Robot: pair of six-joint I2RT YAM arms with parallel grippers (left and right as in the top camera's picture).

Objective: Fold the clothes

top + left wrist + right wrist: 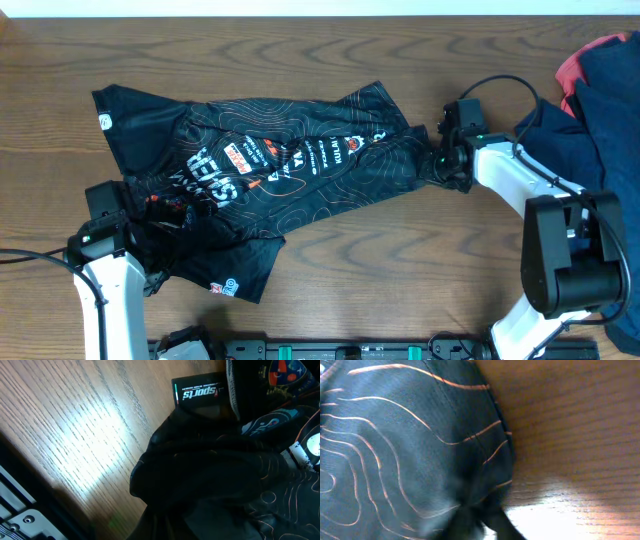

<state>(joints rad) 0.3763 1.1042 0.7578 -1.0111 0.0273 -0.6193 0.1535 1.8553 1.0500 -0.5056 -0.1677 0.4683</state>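
Observation:
The table's bare far part lies outward of my left gripper, so it needs to rise and swing the jersey's end outward, letting it come loose in the air and drop there.
The black jersey with orange-white contour lines and sponsor logos lies crumpled across the middle of the table. My left gripper is at its lower left part, shut on bunched jersey cloth; the fingers are buried in dark fabric. My right gripper is at the jersey's right end, shut on a pinch of the cloth, which covers the left part of the right wrist view, with bare table at right. Navy and red garments lie heaped at the far right edge.
Bare wooden table lies in front of the jersey and between the arms. The right arm's base stands at the lower right. A black rail runs along the front edge.

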